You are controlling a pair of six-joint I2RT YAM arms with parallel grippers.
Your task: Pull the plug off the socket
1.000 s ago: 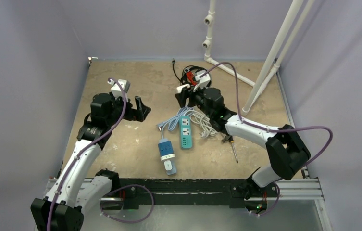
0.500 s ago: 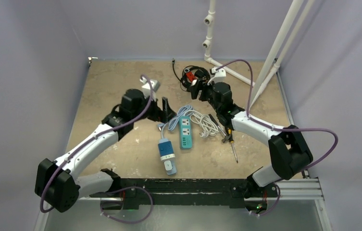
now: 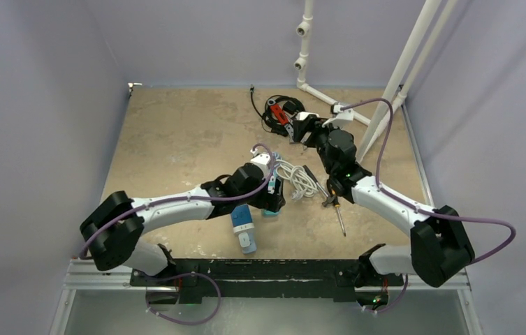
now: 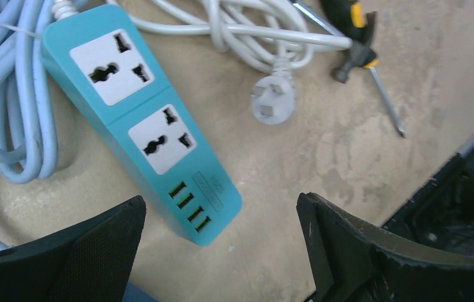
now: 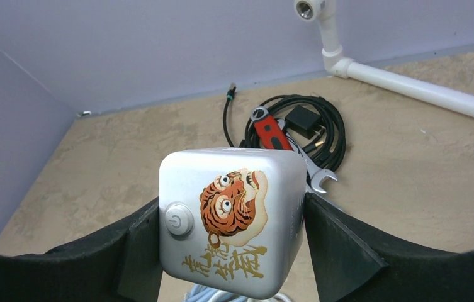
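The power strip lies slanted between my open fingers, so my left gripper should next turn in line with the teal power strip (image 4: 140,119) and go down around its USB end (image 4: 197,196).
A teal power strip (image 4: 140,119) lies on the table with both sockets empty; it also shows in the top view (image 3: 269,183). A loose white plug (image 4: 273,104) on a white cable lies beside it. My left gripper (image 4: 220,201) is open, low over the strip's USB end, one finger on each side; in the top view my left gripper (image 3: 271,198) covers the strip's near end. My right gripper (image 5: 231,236) is shut on a white cube socket (image 5: 231,217) with a tiger print and a power button, held above the table at the back (image 3: 307,117).
A blue and white power block (image 3: 243,225) lies near the front, with a light blue cable (image 4: 7,126). A screwdriver (image 3: 337,209) lies right of the white cable. A black cable coil (image 5: 328,129) with a red tool (image 5: 270,133) and white pipes (image 3: 385,77) stand at the back.
My left arm has swung from the far left to the middle and come down over the teal strip. My right arm has moved right and back with the cube.
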